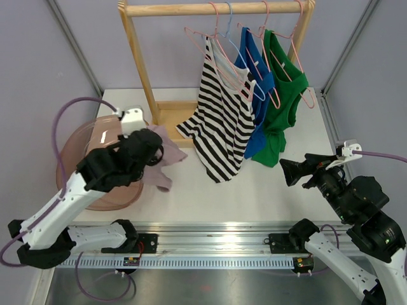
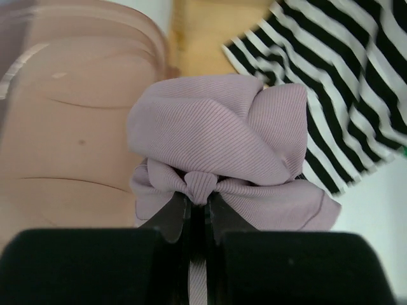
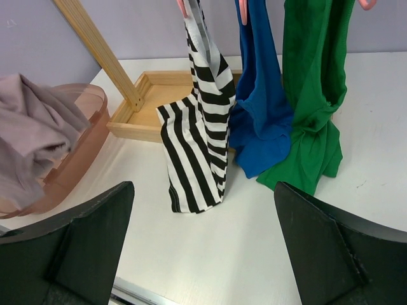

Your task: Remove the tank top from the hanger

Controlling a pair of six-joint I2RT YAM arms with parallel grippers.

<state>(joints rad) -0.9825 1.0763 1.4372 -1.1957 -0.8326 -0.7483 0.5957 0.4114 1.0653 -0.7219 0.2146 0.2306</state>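
My left gripper goes left in the top view next, over the pink basket on that side, since the fabric hangs past the basket's rim.
A mauve ribbed tank top (image 1: 166,159) is off the rack, bunched in my left gripper (image 1: 156,151), which is shut on a fold of it (image 2: 202,185) beside the pink basket (image 1: 76,152). The garment's bulk (image 2: 216,127) hangs in front of the jaws. Three tank tops hang on hangers from the wooden rack (image 1: 216,7): striped black-and-white (image 1: 219,121), blue (image 1: 257,82), green (image 1: 283,89). My right gripper (image 1: 294,171) is open and empty, raised over the table at the right, facing the hanging tops (image 3: 197,127).
The rack's wooden base tray (image 1: 172,117) sits behind the striped top. The green top's pink hanger (image 1: 305,95) hangs at the rack's right end. The pink basket (image 3: 76,152) sits at the table's left edge. Grey walls and metal posts enclose the table.
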